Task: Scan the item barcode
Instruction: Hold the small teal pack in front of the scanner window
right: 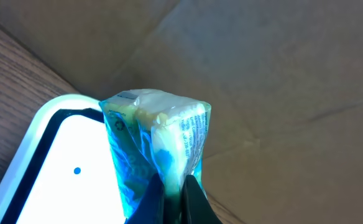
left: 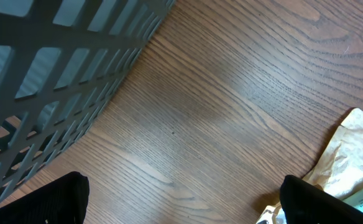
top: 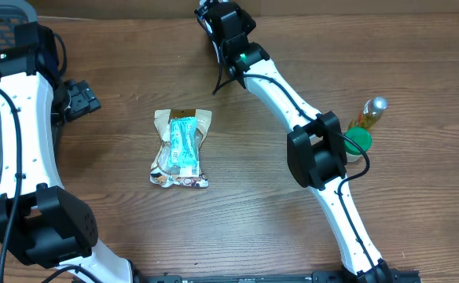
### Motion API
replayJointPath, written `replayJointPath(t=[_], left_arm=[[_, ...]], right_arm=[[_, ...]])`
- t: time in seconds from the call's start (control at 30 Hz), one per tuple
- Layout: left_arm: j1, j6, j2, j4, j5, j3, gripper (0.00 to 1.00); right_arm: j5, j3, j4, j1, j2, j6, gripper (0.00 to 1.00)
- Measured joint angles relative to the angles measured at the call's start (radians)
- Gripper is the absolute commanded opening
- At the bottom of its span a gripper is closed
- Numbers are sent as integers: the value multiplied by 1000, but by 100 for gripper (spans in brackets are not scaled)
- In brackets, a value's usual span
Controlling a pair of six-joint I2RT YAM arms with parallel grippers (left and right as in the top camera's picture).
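The robot's right gripper will next swing back to let go of the packet over the wood by the can with the green lid, which is to the gripper's right in the overhead view.
My right gripper [right: 172,184] is shut on the lower edge of a blue and clear plastic packet [right: 156,137], which stands upright between the fingers. Just behind and left of the packet lies a bright white scanner panel [right: 51,180] with a dark rim and a small blue dot. In the overhead view the right gripper [top: 214,17] is at the table's far edge, and the held packet is hidden there. My left gripper [top: 84,98] hovers at the left side, open, with only bare wood between its fingers [left: 45,202].
A brown snack bag [top: 181,153] with a blue packet [top: 184,144] on top lies mid-table; its corner [left: 355,149] shows by the left gripper. A grey mesh basket [left: 57,68] stands far left. A can with a green lid stands at right. A cardboard wall [right: 281,93] rises behind the scanner.
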Motion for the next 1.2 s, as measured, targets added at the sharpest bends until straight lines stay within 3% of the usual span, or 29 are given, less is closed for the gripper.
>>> replayJointPath(t=[0.9, 1.07, 1.2], left_arm=[[0, 0, 0, 0, 0, 0, 99], [0, 0, 0, 0, 0, 0, 99], [0, 0, 0, 0, 0, 0, 99]], right_arm=[[-13, -2, -20, -8, -4, 5, 4], [-16, -17, -149, -7, -86, 53, 4], [-19, -20, -389, -7, -242, 146, 4]])
